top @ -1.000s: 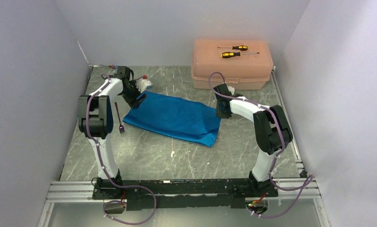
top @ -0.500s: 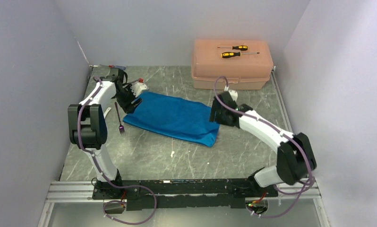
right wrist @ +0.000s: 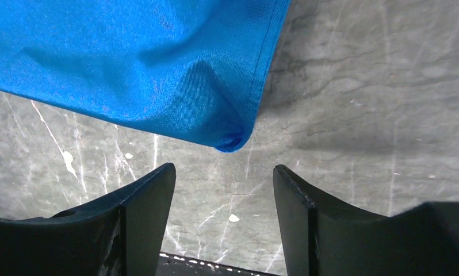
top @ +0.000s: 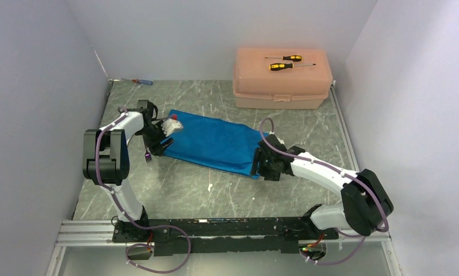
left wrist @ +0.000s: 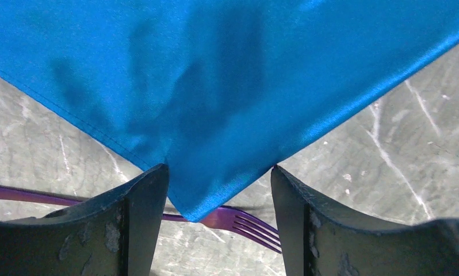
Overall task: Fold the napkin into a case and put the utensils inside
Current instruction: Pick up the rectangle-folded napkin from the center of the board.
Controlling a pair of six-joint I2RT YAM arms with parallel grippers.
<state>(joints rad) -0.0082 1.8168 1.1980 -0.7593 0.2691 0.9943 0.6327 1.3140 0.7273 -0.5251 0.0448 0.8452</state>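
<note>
The right gripper moves down onto the napkin's curled near corner (top: 256, 176) (right wrist: 234, 138) next and closes, since the cloth still ends ahead of its open fingers.
The bright blue napkin (top: 215, 144) lies flat as a long folded rectangle in the middle of the table. My left gripper (top: 158, 148) stands open at its near left corner; in the left wrist view that corner of the napkin (left wrist: 215, 103) reaches in between the fingers (left wrist: 141, 218) of the gripper (left wrist: 218, 184). The purple fork (left wrist: 241, 221) lies on the table partly under this corner, and its tines (top: 148, 154) show beside the left arm. My right gripper (top: 263, 168) is open at the near right corner, and the napkin (right wrist: 158, 69) ends just ahead of this gripper (right wrist: 224, 178), apart from it.
A peach plastic box (top: 282, 86) stands at the back right with two yellow-and-black screwdrivers (top: 286, 62) on its lid. A small blue-and-red screwdriver (top: 142, 82) lies at the back left corner. Walls close in the left, back and right sides.
Both arms have come from the napkin's far corners to its near corners. The right gripper has opened along the way. The napkin has stayed flat.
</note>
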